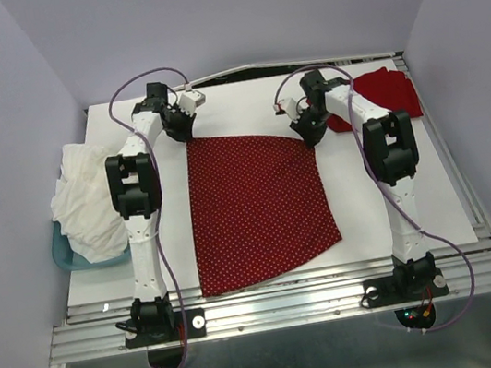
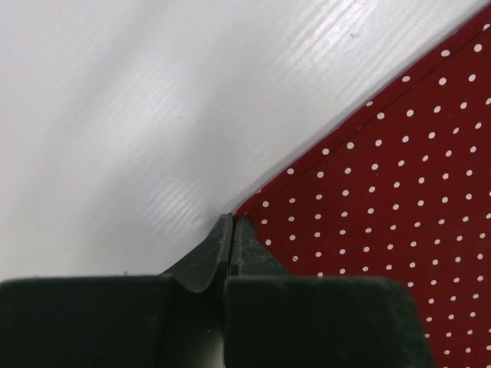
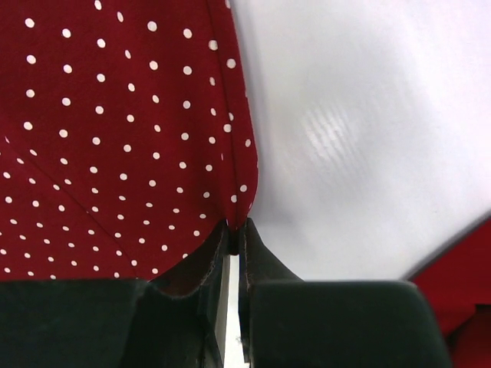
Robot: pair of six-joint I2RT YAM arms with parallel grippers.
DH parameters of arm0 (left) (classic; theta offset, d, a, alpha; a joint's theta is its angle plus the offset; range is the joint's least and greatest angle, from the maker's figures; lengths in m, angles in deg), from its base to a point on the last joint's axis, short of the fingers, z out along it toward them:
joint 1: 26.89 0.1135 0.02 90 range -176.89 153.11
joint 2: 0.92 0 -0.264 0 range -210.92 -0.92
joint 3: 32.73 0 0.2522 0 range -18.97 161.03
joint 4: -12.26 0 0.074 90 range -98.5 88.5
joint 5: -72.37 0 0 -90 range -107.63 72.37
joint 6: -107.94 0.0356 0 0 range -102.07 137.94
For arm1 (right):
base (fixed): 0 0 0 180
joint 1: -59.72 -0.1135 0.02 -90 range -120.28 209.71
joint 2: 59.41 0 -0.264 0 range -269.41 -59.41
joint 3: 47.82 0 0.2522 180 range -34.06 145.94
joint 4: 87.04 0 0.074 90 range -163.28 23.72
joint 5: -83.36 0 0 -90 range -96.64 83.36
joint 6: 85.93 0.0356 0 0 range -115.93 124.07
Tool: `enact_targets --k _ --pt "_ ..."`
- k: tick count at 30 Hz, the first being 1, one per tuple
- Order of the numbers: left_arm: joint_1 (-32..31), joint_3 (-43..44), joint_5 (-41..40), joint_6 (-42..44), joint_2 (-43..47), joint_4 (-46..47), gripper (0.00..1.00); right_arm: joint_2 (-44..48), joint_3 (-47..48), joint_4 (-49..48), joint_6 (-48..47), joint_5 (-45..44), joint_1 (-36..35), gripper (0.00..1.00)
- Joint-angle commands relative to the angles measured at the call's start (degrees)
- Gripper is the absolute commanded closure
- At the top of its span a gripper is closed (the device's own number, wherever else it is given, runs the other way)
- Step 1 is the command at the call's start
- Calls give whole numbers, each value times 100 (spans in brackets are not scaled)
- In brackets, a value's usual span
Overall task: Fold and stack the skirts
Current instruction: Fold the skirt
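My left gripper lifts the pinched corner next, brings it back and down over the wide hem's basket-side corner (image 1: 208,289), and releases it, since the skirt lies unfolded.
The dark red polka-dot skirt (image 1: 258,205) lies spread flat mid-table, with its wide hem towards the arm bases. My left gripper (image 1: 184,136) is at its far left corner, and in the left wrist view the gripper (image 2: 232,224) is shut with the skirt's corner (image 2: 368,192) pinched at the fingertips. My right gripper (image 1: 311,134) is at the far right corner, and in the right wrist view the gripper (image 3: 239,228) is shut on the skirt's edge (image 3: 115,138). The plain bright red skirt (image 1: 385,92) lies at the back right, and a bit of it shows in the right wrist view (image 3: 460,261).
A pile of white cloth (image 1: 85,200) sits in a teal basket (image 1: 62,255) at the table's left edge. The white table (image 1: 415,194) ends in a metal rail at the near side. Purple walls stand on both sides and behind.
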Motion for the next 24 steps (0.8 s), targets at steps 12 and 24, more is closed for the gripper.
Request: enact_targets --k 12,24 --pt "187 745 -145 -495 1500 753 100 464 1059 -669 459 -234 328 99" --pt "160 -1933 -74 163 3898 710 100 1817 -838 -1187 -103 12 328 99"
